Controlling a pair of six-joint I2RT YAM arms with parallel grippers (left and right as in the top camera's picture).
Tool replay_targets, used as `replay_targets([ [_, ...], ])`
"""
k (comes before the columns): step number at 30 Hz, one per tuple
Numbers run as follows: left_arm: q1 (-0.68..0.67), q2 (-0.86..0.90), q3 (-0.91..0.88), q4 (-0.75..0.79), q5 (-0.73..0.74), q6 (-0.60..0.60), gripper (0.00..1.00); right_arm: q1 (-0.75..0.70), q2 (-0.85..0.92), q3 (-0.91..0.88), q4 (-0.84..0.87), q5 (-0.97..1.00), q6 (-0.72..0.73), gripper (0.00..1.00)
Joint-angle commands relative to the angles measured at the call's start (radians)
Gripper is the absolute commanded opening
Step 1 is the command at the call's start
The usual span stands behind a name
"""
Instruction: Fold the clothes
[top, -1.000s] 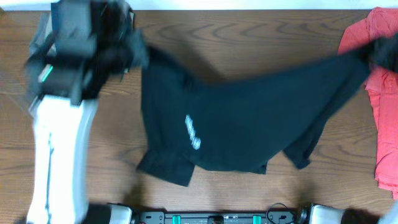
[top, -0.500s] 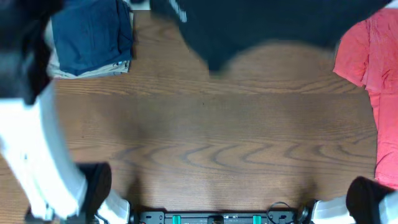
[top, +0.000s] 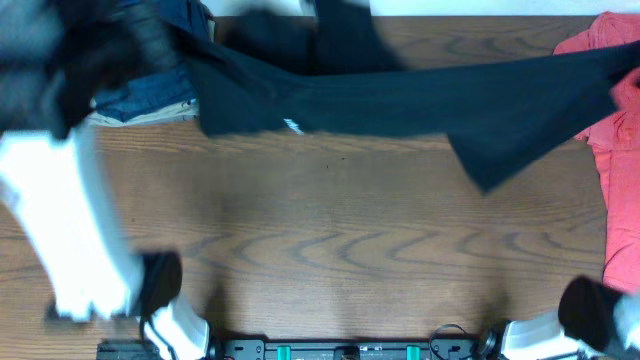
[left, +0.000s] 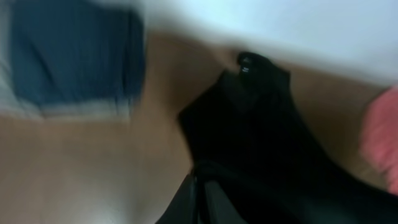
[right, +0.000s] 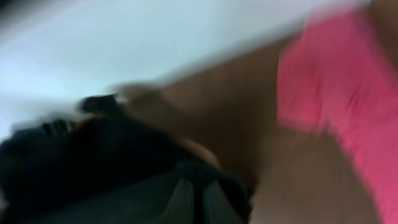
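I should pull my right gripper's shirt end back and down, to release it over the table's clear, bare near wood.
The black shirt (top: 400, 95) hangs stretched in a long band across the far half of the table, with a white logo mark (top: 294, 126) showing. My left gripper (top: 165, 45), blurred, is shut on its left end at the far left. My right gripper (top: 625, 65) is shut on its right end at the right edge, and a loose flap (top: 500, 160) hangs below there. In the left wrist view the fingers (left: 199, 199) pinch black fabric (left: 261, 137). In the right wrist view the fingers (right: 196, 199) pinch black fabric (right: 93, 155) too.
Folded navy and khaki garments (top: 150, 95) lie at the far left under my left gripper, also in the left wrist view (left: 74, 56). A coral-red shirt (top: 620, 180) lies along the right edge, also in the right wrist view (right: 336, 81). Bare wooden table (top: 330, 250) fills the front.
The shirt, stretched over mid-table a second ago, was swung up to the far edge. It now hangs stretched across the far half. Both arms moved fast and are blurred.
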Motion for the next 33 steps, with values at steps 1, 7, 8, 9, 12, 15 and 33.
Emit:
replay_targets([
  [1,-0.004,0.150,-0.126,-0.051,0.036,0.011,0.06,0.070,0.047,-0.165,-0.003,0.003,-0.056,0.01],
  [7,-0.004,0.190,-0.241,-0.095,0.047,0.013,0.06,0.152,0.042,-0.371,0.024,0.008,-0.063,0.01],
  [8,-0.004,0.172,-0.241,-0.095,0.051,0.013,0.06,0.156,0.037,-0.385,0.024,0.011,-0.063,0.01],
  [9,-0.004,0.151,-0.241,-0.094,0.050,0.013,0.06,0.156,0.034,-0.390,0.024,0.018,-0.063,0.01],
  [12,-0.004,0.058,-0.241,-0.095,0.050,0.013,0.06,0.156,0.005,-0.391,0.018,0.058,-0.044,0.01],
  [15,-0.004,-0.069,-0.241,-0.095,0.050,0.013,0.06,0.152,-0.048,-0.391,0.018,0.088,-0.022,0.01],
  [33,-0.091,-0.649,-0.679,-0.095,0.050,-0.020,0.06,0.154,-0.422,-0.571,-0.074,0.164,-0.010,0.01],
])
